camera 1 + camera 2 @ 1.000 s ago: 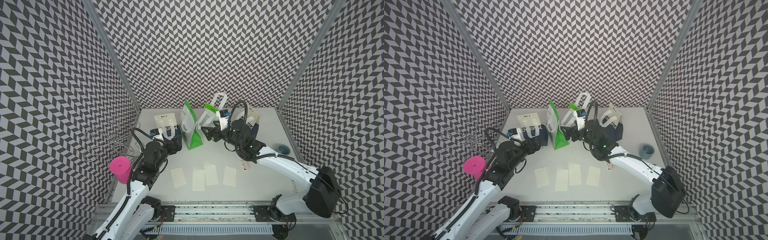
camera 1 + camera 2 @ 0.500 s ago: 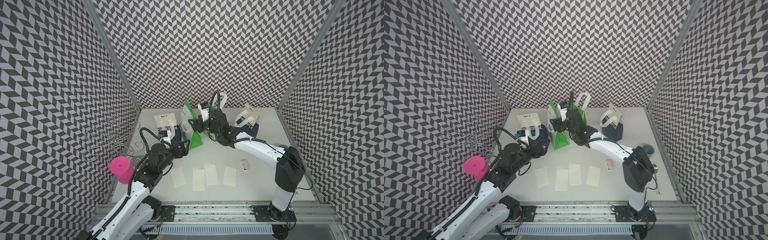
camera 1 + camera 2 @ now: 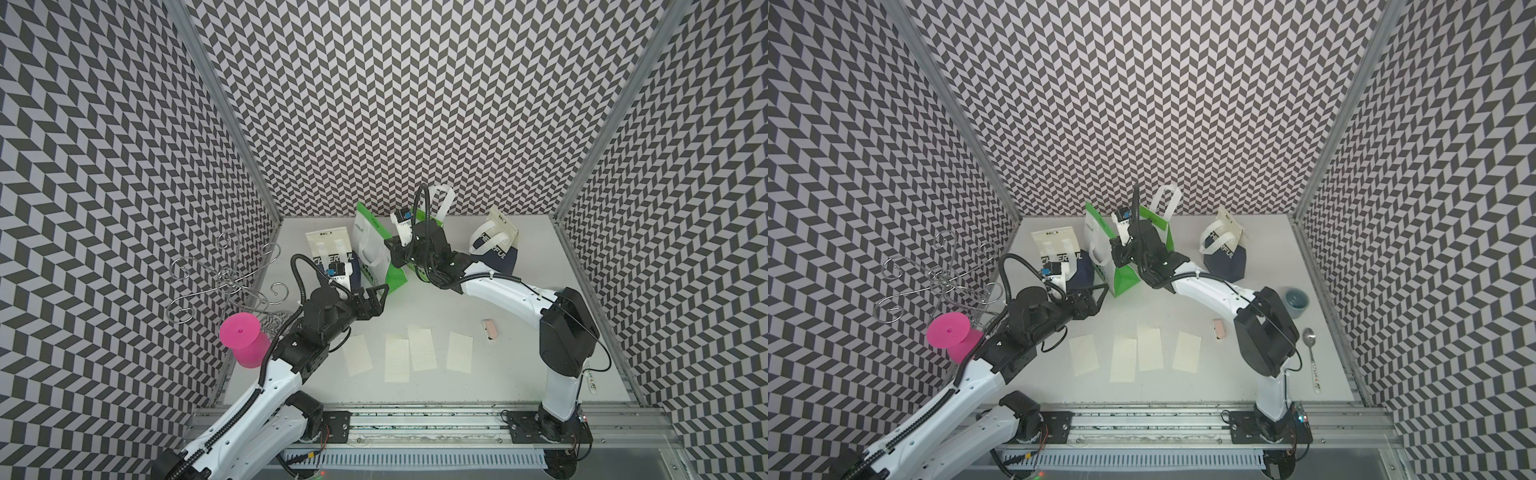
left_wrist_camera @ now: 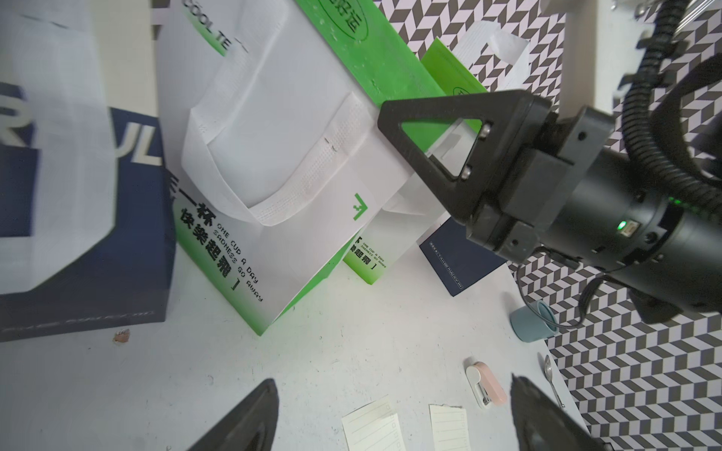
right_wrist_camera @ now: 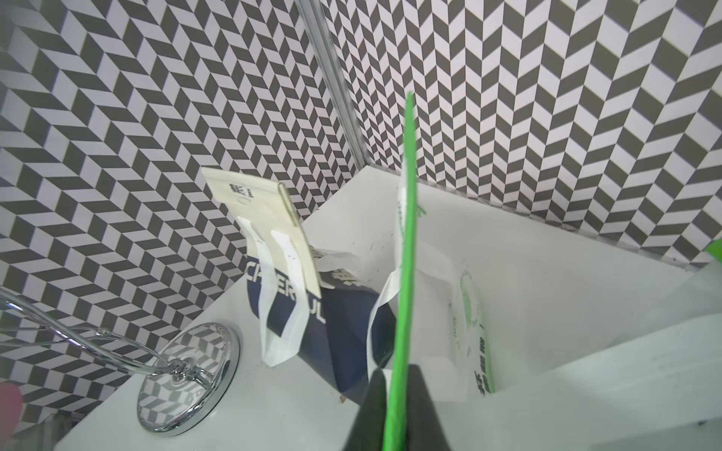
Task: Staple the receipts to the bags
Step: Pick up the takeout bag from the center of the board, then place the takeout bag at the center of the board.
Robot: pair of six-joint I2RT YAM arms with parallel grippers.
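Note:
The robot's right gripper needs to swing back toward the robot's base next, turn the slanted bag square and release the bag's rim.
Several cream receipts [image 3: 397, 359] lie flat in a row on the table near the front. A green-and-white bag [image 3: 374, 253] stands at the back, and my right gripper [image 3: 392, 253] is shut on its green side edge [image 5: 404, 234]; both fingers pinch the paper in the right wrist view. A second green bag [image 3: 419, 216] stands behind that arm. One navy "CHEERFUL" bag [image 3: 332, 253] stands to the left, another [image 3: 494, 245] to the right. My left gripper [image 3: 376, 297] hangs open and empty just in front of the held bag [image 4: 273, 156].
A pink-and-white stapler [image 3: 489, 329] lies right of the receipts. A pink cup [image 3: 245, 340] and a chrome wire stand [image 3: 224, 278] sit at the left edge. By the right wall are a blue cup [image 3: 1296, 302] and a spoon [image 3: 1310, 357].
My right arm reached in to the green-and-white bag and its jaws closed on the bag's green edge. The left gripper moved right from the navy bag toward the green one, staying open.

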